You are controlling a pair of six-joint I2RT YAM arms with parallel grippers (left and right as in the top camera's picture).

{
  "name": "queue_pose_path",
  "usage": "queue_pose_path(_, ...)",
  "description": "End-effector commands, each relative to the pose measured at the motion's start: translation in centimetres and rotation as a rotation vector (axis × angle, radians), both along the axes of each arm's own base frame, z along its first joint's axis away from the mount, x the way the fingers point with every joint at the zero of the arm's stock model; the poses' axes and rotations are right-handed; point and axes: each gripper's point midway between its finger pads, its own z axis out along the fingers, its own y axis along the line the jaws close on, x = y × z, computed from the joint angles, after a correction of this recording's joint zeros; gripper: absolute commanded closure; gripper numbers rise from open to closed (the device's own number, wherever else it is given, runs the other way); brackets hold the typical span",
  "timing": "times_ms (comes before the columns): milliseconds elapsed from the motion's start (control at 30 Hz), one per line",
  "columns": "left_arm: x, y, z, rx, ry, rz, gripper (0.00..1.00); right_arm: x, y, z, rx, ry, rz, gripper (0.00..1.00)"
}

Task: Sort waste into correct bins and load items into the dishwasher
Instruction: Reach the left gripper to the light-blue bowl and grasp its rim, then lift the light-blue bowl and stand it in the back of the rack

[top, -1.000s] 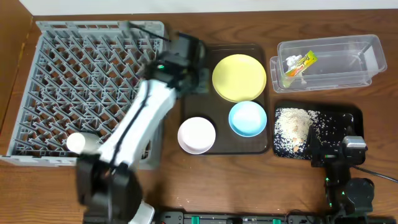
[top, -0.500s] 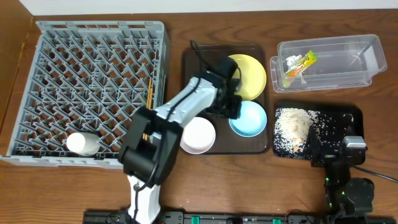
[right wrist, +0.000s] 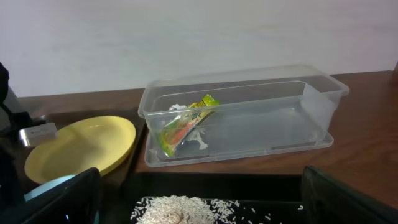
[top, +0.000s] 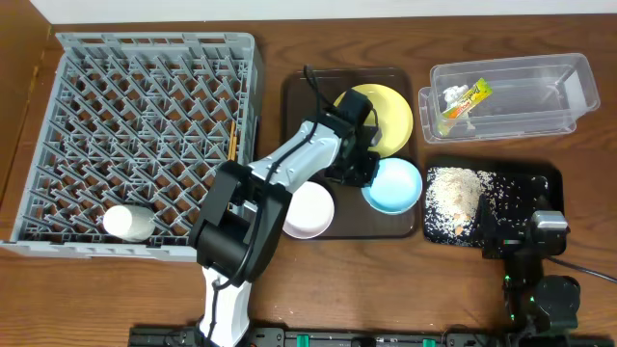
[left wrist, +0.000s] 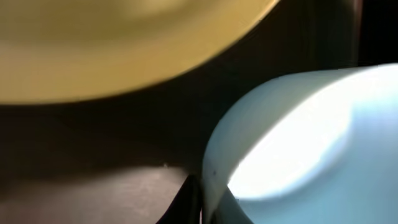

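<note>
My left gripper lifts and carries the light blue bowl over the grey dish rack's far wires next, tilting it, then releases it there, since those slots stand empty.
My left gripper point(top: 363, 173) is shut on the left rim of the light blue bowl point(top: 395, 186), which sits tilted at the right edge of the dark brown serving tray point(top: 304, 106). In the left wrist view the fingers point(left wrist: 202, 199) pinch the bowl's rim point(left wrist: 298, 137) below the yellow plate point(left wrist: 112, 43). The yellow plate point(top: 381, 114) and the white bowl point(top: 307, 209) rest on the serving tray. The white cup point(top: 125, 223) and the chopsticks point(top: 233, 135) lie in the grey dish rack point(top: 154, 40). My right gripper point(right wrist: 199, 205) is open and empty over the black tray.
The snack wrapper point(top: 464, 99) lies in the clear tub point(top: 569, 72), also seen in the right wrist view point(right wrist: 183, 124). Rice point(top: 453, 198) is piled in the black tray point(top: 540, 175). The right arm point(top: 535, 251) stands at the front right of the table.
My left arm swung from the rack's edge right to the serving tray and closed on the blue bowl's rim. The bowl has shifted right and tilted. The right arm has not moved.
</note>
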Motion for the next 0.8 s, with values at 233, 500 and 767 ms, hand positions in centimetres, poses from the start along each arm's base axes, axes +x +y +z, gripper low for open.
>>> queue_pose_path(233,5.6,14.5,14.6,0.399,-0.489,0.289,0.93,0.0,-0.2,-0.1,-0.014,0.001,-0.007,0.01)
queue_pose_path(500,6.9,31.6,23.8,1.031,-0.777,0.613,0.92,0.0,-0.2,-0.1,-0.014,0.001,-0.007,0.01)
queue_pose_path(767,8.2,40.1,23.2,1.326,-0.735,0.743,0.93,0.0,-0.2,-0.1,-0.014,0.001,-0.007,0.01)
